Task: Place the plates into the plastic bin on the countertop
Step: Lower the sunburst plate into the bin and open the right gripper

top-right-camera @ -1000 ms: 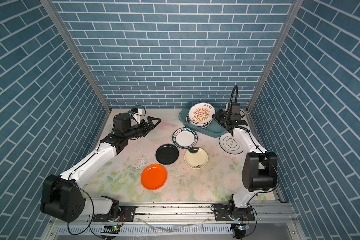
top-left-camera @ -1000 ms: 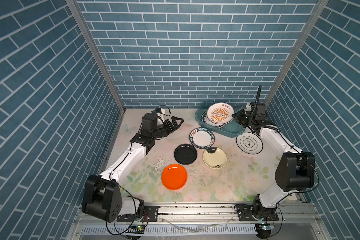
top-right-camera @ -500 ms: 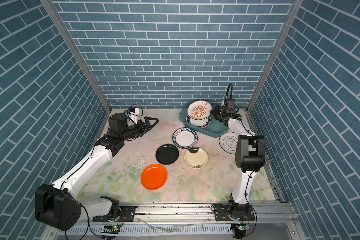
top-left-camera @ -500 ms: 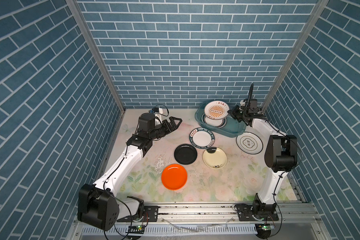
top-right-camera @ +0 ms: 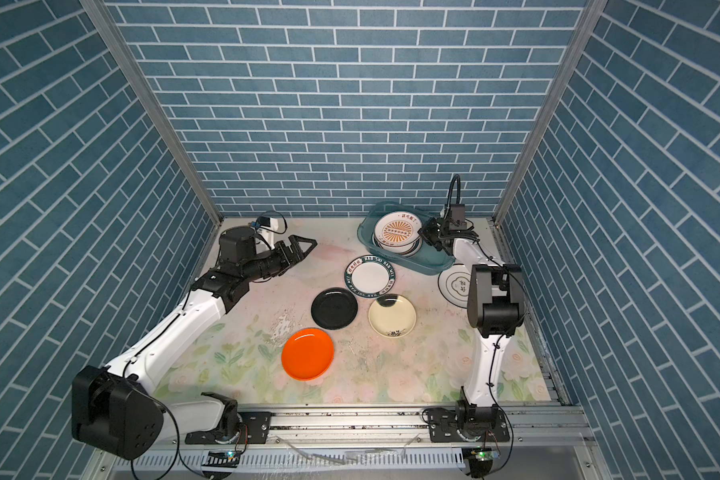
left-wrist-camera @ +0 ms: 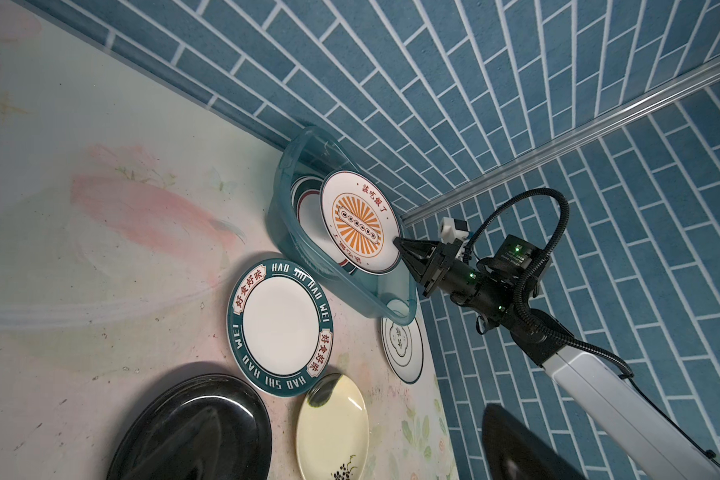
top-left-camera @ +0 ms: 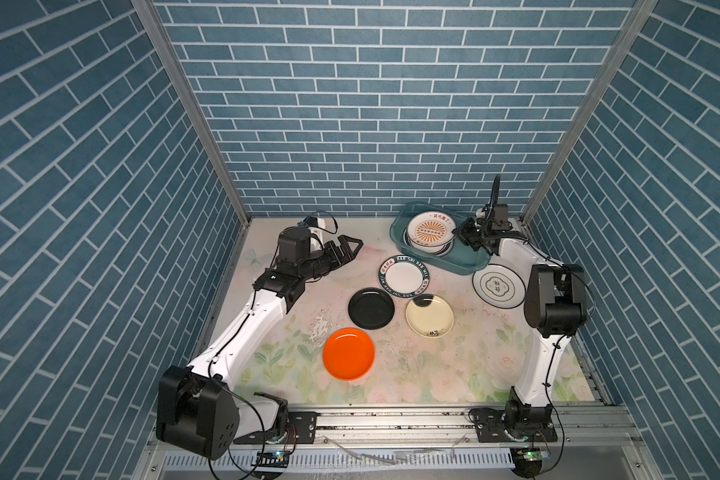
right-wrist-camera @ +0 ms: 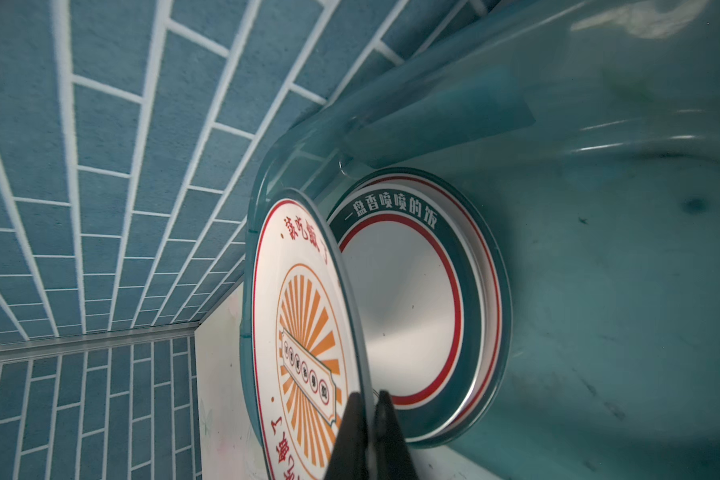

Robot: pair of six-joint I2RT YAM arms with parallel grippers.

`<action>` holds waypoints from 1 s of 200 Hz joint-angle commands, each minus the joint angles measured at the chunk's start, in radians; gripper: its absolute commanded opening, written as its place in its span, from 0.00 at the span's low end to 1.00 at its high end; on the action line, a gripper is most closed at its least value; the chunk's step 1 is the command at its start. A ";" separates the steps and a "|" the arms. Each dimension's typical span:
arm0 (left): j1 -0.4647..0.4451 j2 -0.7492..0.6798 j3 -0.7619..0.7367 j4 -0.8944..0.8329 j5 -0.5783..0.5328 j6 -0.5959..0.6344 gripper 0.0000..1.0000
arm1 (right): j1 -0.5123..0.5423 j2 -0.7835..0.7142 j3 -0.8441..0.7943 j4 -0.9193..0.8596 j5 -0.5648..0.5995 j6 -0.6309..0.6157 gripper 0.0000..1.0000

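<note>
The right gripper lowers the tilted sunburst plate a little onto the stack of rimmed plates next and releases its rim, because the plate already hangs over them.
The teal plastic bin [top-left-camera: 396,235] [top-right-camera: 364,232] stands at the back right of the floral countertop [top-left-camera: 433,365]. My right gripper [top-left-camera: 458,237] [right-wrist-camera: 368,399] is shut on the rim of a white sunburst plate [top-left-camera: 429,230] [left-wrist-camera: 358,222] [right-wrist-camera: 300,332], held tilted inside the bin over a stack of rimmed plates [right-wrist-camera: 412,316]. On the countertop lie a teal-rimmed plate [top-left-camera: 404,276], a black plate [top-left-camera: 371,308], a cream plate [top-left-camera: 429,316], an orange plate [top-left-camera: 348,353] and a black-lined white plate [top-left-camera: 497,286]. My left gripper [top-left-camera: 352,245] [top-right-camera: 306,245] hovers open and empty at back left.
Blue brick walls close in the back and both sides. A grey metal rail [top-left-camera: 391,419] runs along the front edge. The right arm's elbow [top-left-camera: 553,299] stands upright beside the black-lined plate. Scuff marks [top-left-camera: 321,324] lie left of the black plate.
The right gripper has carried the sunburst plate leftward and lower into the bin, and the right arm has folded upright. The left arm has barely shifted.
</note>
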 commanded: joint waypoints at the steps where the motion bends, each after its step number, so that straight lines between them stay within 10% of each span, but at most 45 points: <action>1: 0.010 0.010 0.005 -0.004 0.001 0.020 1.00 | -0.001 0.031 0.035 0.009 -0.018 -0.015 0.00; 68: 0.019 0.020 0.002 0.005 0.016 0.019 1.00 | 0.012 0.071 0.080 -0.040 -0.009 -0.039 0.00; 136: 0.027 0.011 -0.018 0.015 0.021 0.015 0.99 | 0.033 0.107 0.153 -0.119 -0.017 -0.076 0.43; 200: 0.037 0.003 -0.023 0.012 0.024 0.015 0.99 | 0.034 0.097 0.170 -0.159 -0.025 -0.100 0.53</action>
